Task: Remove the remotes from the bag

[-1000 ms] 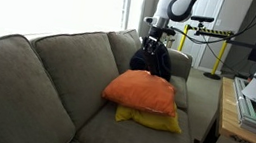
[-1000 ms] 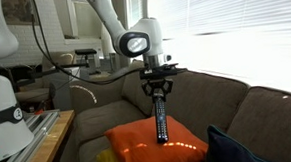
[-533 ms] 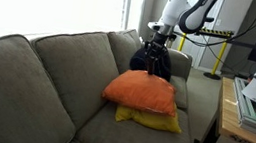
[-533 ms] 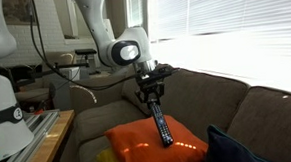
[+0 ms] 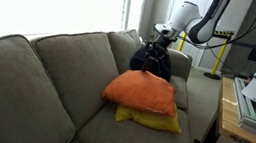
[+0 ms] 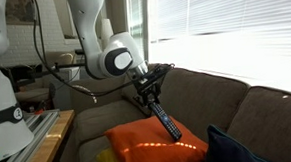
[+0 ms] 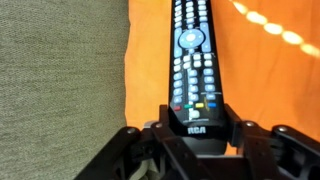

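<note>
The remote's held bottom end is still well above the pillow. I should move my gripper down toward the orange pillow's top (image 6: pixel 154 134) (image 7: pixel 150 68) and let go of the remote.
My gripper (image 6: pixel 147 91) is shut on the bottom end of a black RCA remote (image 6: pixel 165 119). The remote slants down over the orange pillow (image 6: pixel 149 153), its far end close above the pillow. In the wrist view the remote (image 7: pixel 192 55) runs up from the jaws (image 7: pixel 196 128) over the orange pillow (image 7: pixel 265 80). The dark bag (image 5: pixel 156 64) sits slumped in the sofa's far corner behind the orange pillow (image 5: pixel 144 90), with the gripper (image 5: pixel 157 35) above it. A corner of the bag also shows beside the pillow. No other remote is visible.
A yellow pillow (image 5: pixel 153 121) lies under the orange one on the grey sofa (image 5: pixel 36 79). A wooden table with equipment (image 5: pixel 255 105) stands beside the sofa's arm. Bright windows with blinds (image 6: pixel 233 26) are behind the sofa back.
The arm has swung lower and sideways. The held remote has tipped from nearly upright to a clear slant over the orange pillow.
</note>
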### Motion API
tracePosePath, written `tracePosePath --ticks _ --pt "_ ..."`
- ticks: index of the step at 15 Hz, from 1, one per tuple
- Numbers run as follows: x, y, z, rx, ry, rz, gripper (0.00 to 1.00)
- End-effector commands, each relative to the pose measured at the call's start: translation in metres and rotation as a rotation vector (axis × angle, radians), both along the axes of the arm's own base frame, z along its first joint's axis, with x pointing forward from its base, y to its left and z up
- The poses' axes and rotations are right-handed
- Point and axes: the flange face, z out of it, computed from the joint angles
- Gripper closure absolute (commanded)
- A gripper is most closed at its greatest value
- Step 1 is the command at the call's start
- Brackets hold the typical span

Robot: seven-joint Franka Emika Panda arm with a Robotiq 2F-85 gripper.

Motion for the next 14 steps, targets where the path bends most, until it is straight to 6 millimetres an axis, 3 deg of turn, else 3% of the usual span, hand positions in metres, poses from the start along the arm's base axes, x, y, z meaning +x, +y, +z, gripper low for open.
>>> tracePosePath --ticks 1,5,13,14 --pt "-0.004 -0.002 -0.011 -0.016 -0.029 -0.025 0.72" --pt "-0.009 0.012 -0.030 -0.018 -0.006 -0.129 0.72" --pt "-0.026 0.050 -0.045 0.025 0.044 -0.189 0.72" --pt "-0.026 0.050 -0.045 0.035 0.044 -0.202 0.58"
